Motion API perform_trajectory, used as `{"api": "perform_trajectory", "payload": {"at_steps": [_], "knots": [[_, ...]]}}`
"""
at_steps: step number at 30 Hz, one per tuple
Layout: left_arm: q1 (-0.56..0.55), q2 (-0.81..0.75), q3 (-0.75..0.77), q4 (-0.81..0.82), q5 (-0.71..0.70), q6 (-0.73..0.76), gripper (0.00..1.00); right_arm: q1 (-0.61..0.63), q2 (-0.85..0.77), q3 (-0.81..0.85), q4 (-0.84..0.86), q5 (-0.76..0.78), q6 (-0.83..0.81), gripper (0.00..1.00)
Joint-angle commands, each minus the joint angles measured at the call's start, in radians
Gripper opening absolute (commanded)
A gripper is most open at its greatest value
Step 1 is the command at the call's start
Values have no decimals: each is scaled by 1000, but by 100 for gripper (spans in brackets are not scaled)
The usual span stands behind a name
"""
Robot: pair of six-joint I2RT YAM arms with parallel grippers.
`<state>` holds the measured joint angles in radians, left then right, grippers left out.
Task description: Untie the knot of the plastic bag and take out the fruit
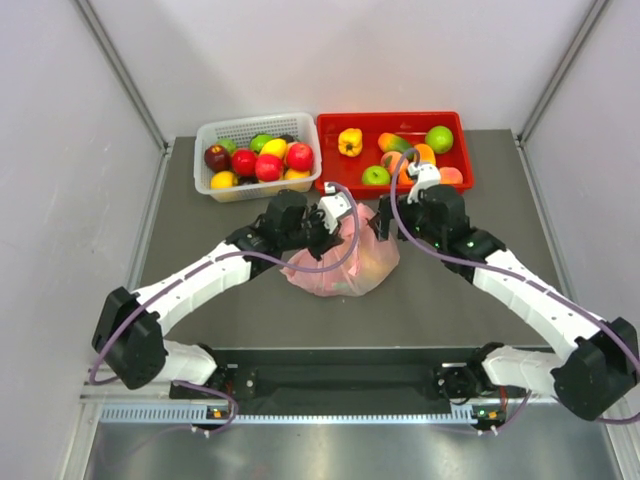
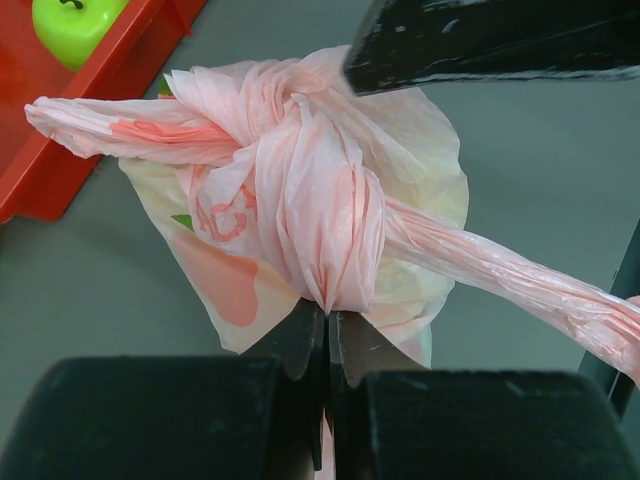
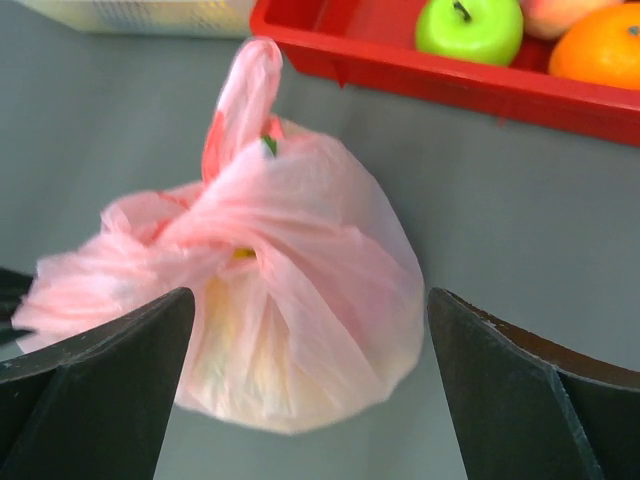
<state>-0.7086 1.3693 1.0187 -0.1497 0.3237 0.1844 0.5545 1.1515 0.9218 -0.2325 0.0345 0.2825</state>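
Next, my right gripper goes toward the right in the top view, over bare table, to close on the bag's handle, since my left gripper holds the knot (image 2: pixel 310 190).
The pink plastic bag (image 1: pixel 350 268) lies tied shut in the middle of the table. Its knot (image 2: pixel 310 190) is a thick twist, with one handle end (image 2: pixel 100 125) running left and the other (image 2: pixel 520 280) running right. My left gripper (image 2: pixel 328 312) is shut on the near fold of the knot. My right gripper (image 3: pixel 310 295) stands open just above the bag (image 3: pixel 300 290), one finger on each side, touching nothing. The fruit shows only as dim yellow (image 3: pixel 240 253) and peach (image 2: pixel 225 280) shapes through the plastic.
A red tray (image 1: pixel 390 116) with loose fruit stands at the back right, close behind the bag. A white basket (image 1: pixel 205 135) of fruit stands at the back left. A right-gripper finger (image 2: pixel 480 40) crosses the top of the left wrist view.
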Motion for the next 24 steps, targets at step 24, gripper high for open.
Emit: {"api": "perform_trajectory", "payload": {"at_steps": [24], "knots": [[0,-168,-97,142,-306,-135,0,-11,179,-12,13,596,360,100]]}}
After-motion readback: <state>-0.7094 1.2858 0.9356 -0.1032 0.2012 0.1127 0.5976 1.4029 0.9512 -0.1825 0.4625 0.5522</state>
